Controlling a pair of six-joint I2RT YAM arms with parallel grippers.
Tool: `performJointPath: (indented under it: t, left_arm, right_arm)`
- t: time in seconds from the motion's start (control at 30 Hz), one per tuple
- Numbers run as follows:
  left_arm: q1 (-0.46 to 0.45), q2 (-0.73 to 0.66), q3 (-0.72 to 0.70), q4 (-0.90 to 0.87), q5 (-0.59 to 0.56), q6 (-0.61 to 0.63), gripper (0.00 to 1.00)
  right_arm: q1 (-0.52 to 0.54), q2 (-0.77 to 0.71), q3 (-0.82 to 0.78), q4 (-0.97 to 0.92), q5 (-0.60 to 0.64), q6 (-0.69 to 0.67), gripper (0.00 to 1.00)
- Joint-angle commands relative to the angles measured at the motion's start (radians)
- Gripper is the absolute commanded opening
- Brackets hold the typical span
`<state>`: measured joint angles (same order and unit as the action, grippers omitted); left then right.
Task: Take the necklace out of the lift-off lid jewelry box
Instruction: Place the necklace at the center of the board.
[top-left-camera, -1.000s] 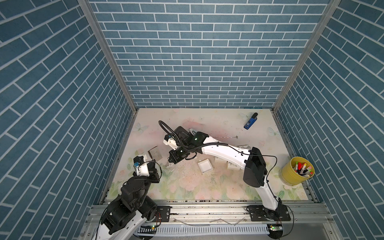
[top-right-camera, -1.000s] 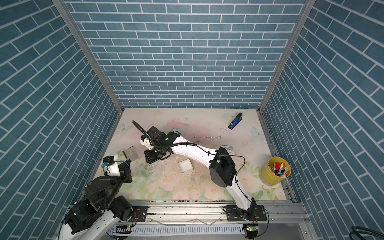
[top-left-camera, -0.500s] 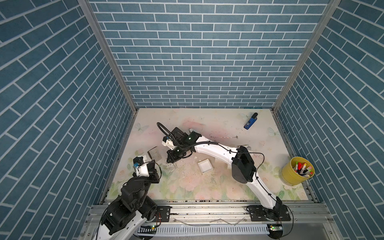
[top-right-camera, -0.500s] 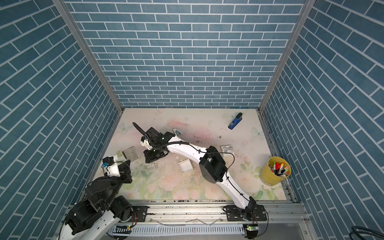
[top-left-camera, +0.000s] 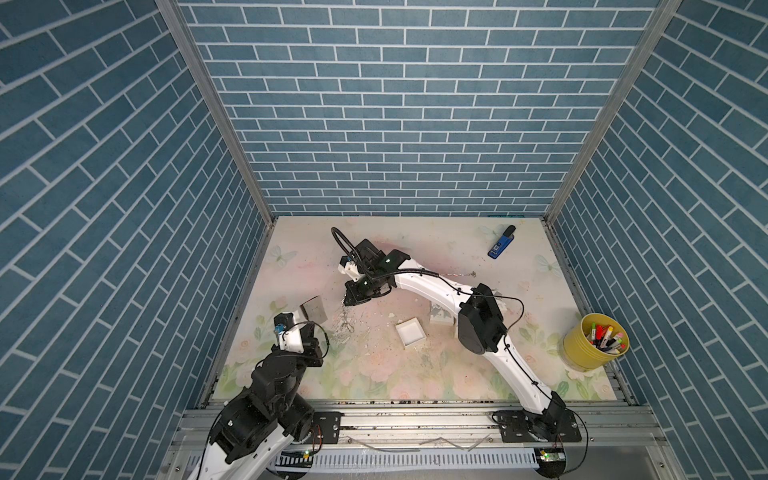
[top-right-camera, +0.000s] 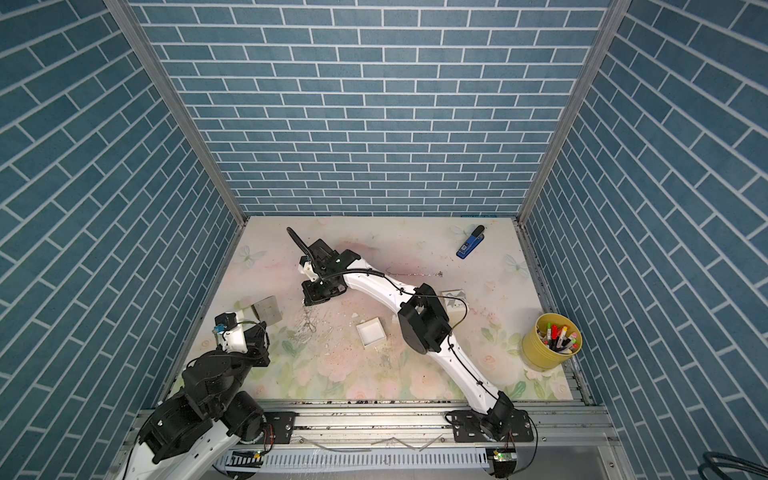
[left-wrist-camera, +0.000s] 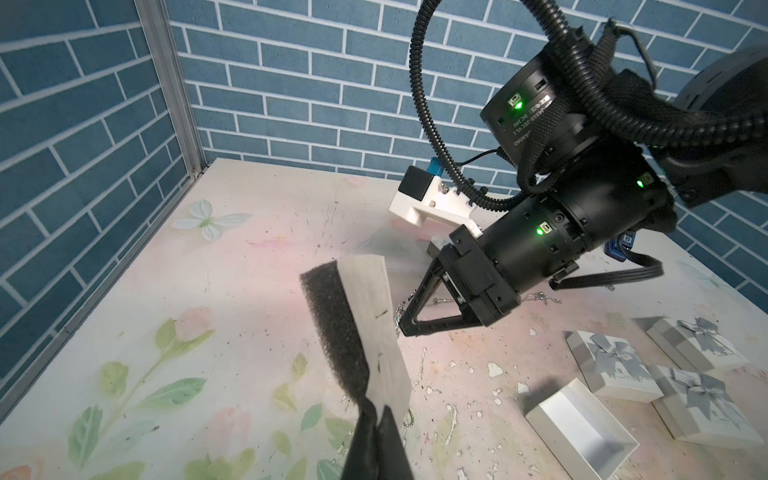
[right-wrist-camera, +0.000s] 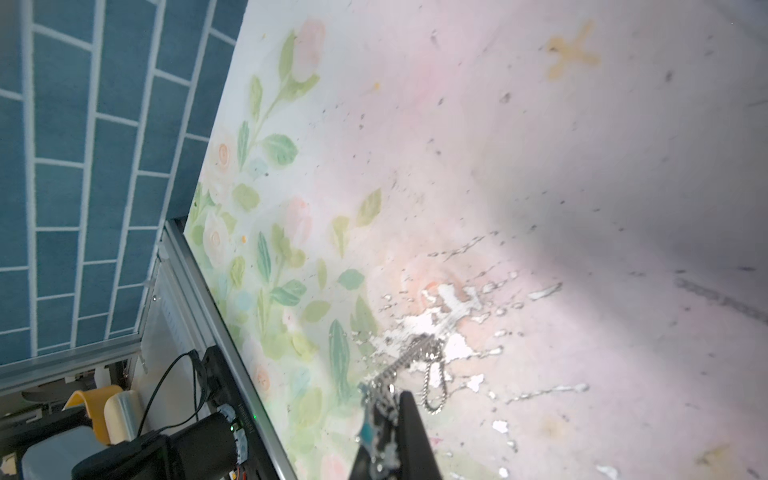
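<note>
I should next move my right gripper outward and down to the bare tabletop beyond the chain's lower loops, open and apart from the card, and release the necklace (top-left-camera: 345, 318).
The white jewelry box (top-left-camera: 410, 332) (top-right-camera: 372, 332) (left-wrist-camera: 582, 428) lies open on the floral table with nothing showing inside. To its left, my right gripper (top-left-camera: 348, 300) (top-right-camera: 308, 300) (left-wrist-camera: 405, 328) (right-wrist-camera: 388, 399) is shut on the silver necklace (top-left-camera: 345, 318) (top-right-camera: 307, 322) (right-wrist-camera: 432, 374). The chain hangs from its tips, and its lower loops reach the table. My left gripper (top-left-camera: 312, 323) (top-right-camera: 261, 323) (left-wrist-camera: 376, 409) is shut on a grey card backed with black foam (top-left-camera: 313, 308) (left-wrist-camera: 353, 320), held upright further left, apart from the chain.
Grey gift boxes with bows (top-left-camera: 440, 318) (left-wrist-camera: 611, 365) sit by the right arm's elbow. Another thin chain (top-left-camera: 457, 275) lies behind that arm. A blue stapler (top-left-camera: 500, 243) is at the back right, and a yellow cup of markers (top-left-camera: 596, 340) stands at the right edge.
The right arm's elbow has swung left. Its gripper has drawn back and down with the necklace. The left arm has shifted a little to the right.
</note>
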<state>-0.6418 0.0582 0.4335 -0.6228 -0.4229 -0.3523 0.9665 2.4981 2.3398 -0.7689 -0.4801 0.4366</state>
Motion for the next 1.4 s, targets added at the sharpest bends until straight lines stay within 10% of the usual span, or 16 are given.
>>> performJointPath:
  t: [0.0, 0.47, 0.93, 1.37]
  left_arm:
    - [-0.005, 0.011, -0.024, 0.037, 0.022, -0.023, 0.0]
    - [-0.005, 0.055, -0.101, 0.162, 0.132, -0.057, 0.0]
    - [-0.005, 0.071, -0.122, 0.223, 0.21, -0.083, 0.0]
    - [-0.004, 0.218, -0.115, 0.459, 0.355, -0.166, 0.0]
  right_arm:
    - [-0.027, 0.06, 0.058, -0.029, -0.009, -0.056, 0.0]
    - [-0.113, 0.22, 0.219, 0.086, 0.049, -0.095, 0.0]
    - [-0.149, 0.097, 0.28, 0.068, 0.176, -0.1, 0.45]
    - [-0.146, -0.519, -0.42, 0.26, 0.191, -0.017, 0.5]
